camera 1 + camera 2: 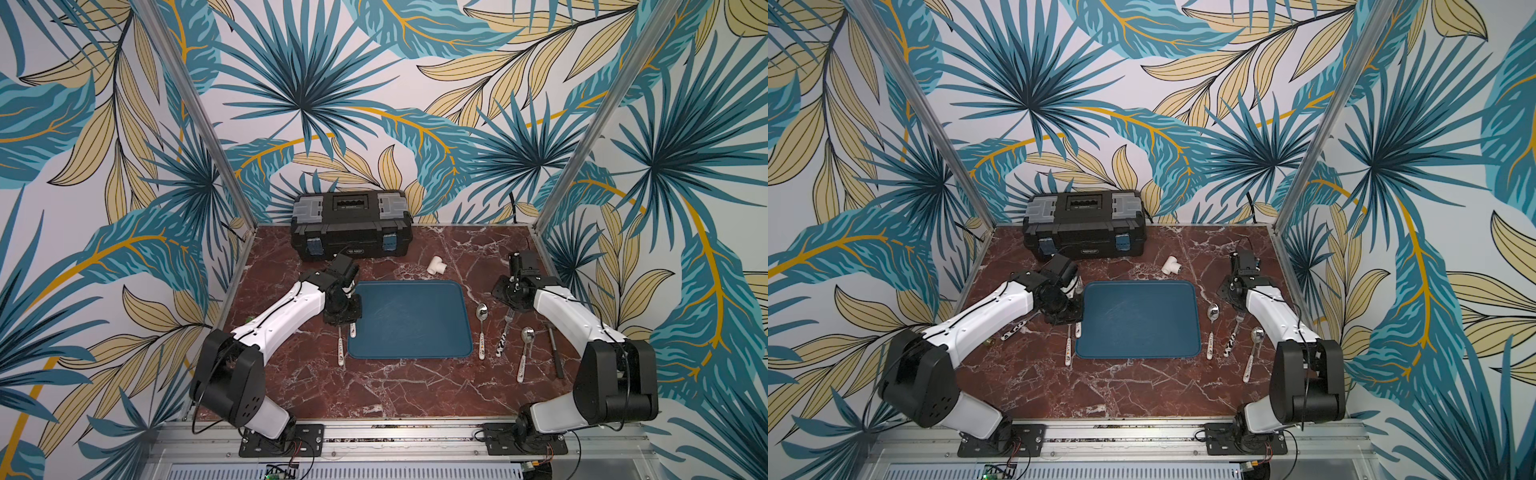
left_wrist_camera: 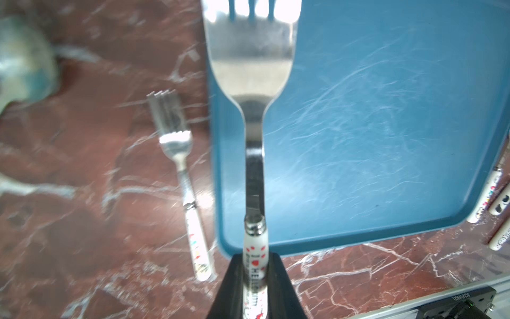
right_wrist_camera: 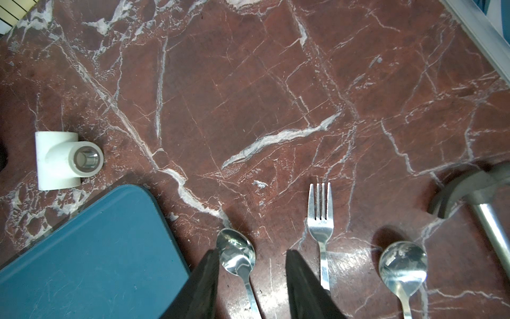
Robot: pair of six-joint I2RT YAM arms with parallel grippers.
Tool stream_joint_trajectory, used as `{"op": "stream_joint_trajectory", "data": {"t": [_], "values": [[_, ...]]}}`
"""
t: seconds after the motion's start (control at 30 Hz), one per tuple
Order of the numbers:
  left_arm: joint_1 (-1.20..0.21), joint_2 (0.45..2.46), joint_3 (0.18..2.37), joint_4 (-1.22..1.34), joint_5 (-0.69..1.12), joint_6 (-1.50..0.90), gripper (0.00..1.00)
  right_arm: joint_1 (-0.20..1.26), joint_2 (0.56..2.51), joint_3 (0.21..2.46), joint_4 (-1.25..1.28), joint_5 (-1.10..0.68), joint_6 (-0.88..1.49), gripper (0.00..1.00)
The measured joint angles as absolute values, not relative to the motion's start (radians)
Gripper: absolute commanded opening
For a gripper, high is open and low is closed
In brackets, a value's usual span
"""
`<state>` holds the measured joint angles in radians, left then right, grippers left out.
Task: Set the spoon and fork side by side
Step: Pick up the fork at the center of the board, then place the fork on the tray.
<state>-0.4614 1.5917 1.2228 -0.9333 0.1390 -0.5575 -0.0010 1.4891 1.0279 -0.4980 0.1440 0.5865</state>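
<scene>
My left gripper moves in over the blue tray (image 2: 386, 124) next and goes down to release the fork. The tray's bottom inside the tray's near edge (image 2: 273, 146) lies below it.
My left gripper (image 2: 255, 255) is shut on the white printed handle of a fork (image 2: 251, 69). That fork hangs over the left edge of the blue tray (image 2: 386, 124). A second fork (image 2: 179, 165) lies on the marble beside the tray, with a blurred spoon bowl (image 2: 24, 58) further out. In a top view the left gripper (image 1: 343, 311) is at the tray's left side. My right gripper (image 3: 252, 254) is open, its fingers either side of a spoon (image 3: 237, 256). That spoon (image 1: 481, 316) lies right of the tray, with a fork (image 1: 505, 336) and another spoon (image 1: 525, 353) beyond it.
A black toolbox (image 1: 351, 224) stands at the back of the table. A white pipe tee (image 1: 436, 266) lies behind the tray's far right corner. A hammer (image 1: 555, 349) lies at the right edge, near the right arm. Metal frame posts bound both sides.
</scene>
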Motion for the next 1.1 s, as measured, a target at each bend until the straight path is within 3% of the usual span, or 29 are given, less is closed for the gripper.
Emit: {"op": "stream_joint_trajectory", "data": {"t": [0.3, 0.73, 1.1], "values": [[-0.487, 1.892, 1.377, -0.973, 0.134, -0.525, 0.1, 0.0, 1.482, 1.026, -0.496, 0.167, 0.579, 0.46], [-0.508, 1.9, 1.382, -1.013, 0.151, -0.571, 0.11, 0.0, 1.475, 1.026, -0.497, 0.172, 0.572, 0.46], [-0.517, 1.928, 1.356, -1.0, 0.158, -0.615, 0.18, 0.0, 1.47, 1.026, -0.499, 0.172, 0.572, 0.46]]}}
